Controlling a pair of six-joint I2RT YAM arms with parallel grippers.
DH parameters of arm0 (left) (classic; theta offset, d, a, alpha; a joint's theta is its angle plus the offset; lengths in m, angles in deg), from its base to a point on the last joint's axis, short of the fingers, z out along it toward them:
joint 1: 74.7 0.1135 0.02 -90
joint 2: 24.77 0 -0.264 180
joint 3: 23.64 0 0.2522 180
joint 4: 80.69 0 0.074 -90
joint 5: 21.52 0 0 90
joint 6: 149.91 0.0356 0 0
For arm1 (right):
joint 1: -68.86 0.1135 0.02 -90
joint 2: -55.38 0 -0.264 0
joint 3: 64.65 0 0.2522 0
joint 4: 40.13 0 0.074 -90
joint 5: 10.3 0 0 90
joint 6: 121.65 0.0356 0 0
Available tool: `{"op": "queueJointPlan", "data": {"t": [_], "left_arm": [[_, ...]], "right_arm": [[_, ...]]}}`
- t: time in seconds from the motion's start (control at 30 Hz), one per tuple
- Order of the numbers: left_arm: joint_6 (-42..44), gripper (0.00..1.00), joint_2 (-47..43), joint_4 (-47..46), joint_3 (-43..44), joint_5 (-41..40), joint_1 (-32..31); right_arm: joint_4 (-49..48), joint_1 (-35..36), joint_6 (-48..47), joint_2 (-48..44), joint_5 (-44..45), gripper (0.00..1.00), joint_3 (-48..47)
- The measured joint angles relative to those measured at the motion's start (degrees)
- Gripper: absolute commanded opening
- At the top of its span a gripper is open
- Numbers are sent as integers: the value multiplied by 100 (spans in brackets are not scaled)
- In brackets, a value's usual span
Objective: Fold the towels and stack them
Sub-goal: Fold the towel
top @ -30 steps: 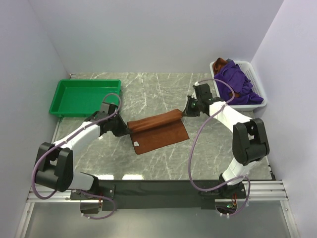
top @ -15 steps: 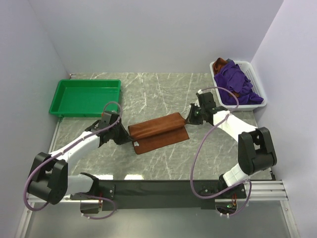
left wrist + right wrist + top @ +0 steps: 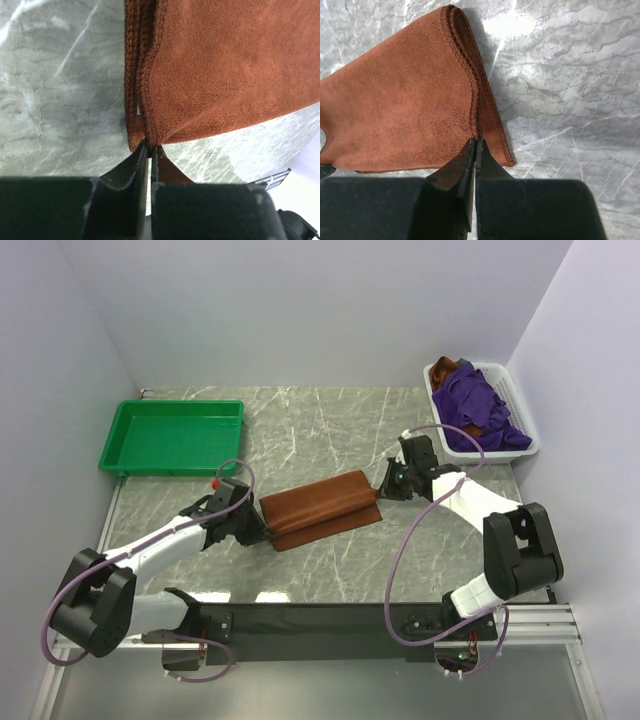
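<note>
My left gripper draws back next and releases the stitched corner over the near edge of the lower layer.
A rust-brown towel [image 3: 320, 508] lies folded in the middle of the marble table. My left gripper [image 3: 262, 530] is shut on the towel's left end; in the left wrist view its tips [image 3: 150, 146] pinch the stitched corner of the towel [image 3: 225, 65]. At the towel's right end my right gripper [image 3: 381, 490] is also shut, and the right wrist view has its tips [image 3: 476, 141] clamped on the hemmed upper layer of the towel [image 3: 400, 110], with a lower layer showing beside them. More towels, purple [image 3: 475, 405] and rust-brown [image 3: 447, 367], are heaped in the basket at the back right.
A green tray [image 3: 170, 440] stands at the back left with nothing in it. The white basket [image 3: 490, 455] sits against the right wall. Bare marble shows between tray, towel and basket. Lilac walls close in the table on three sides.
Both grippers have come toward the near edge with the towel's upper layer, laying it over the lower one. The towel now looks narrower and its white tag is covered.
</note>
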Motion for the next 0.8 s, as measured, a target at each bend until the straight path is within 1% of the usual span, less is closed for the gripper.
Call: {"op": "queueJointPlan", "data": {"t": [0.43, 0.8], "left_arm": [[-70, 1, -184, 66, -4, -243, -238], [-166, 1, -299, 37, -269, -332, -393]], "right_arm": [[-11, 0, 46, -299, 46, 0, 103], [-57, 4, 175, -494, -15, 0, 529]]}}
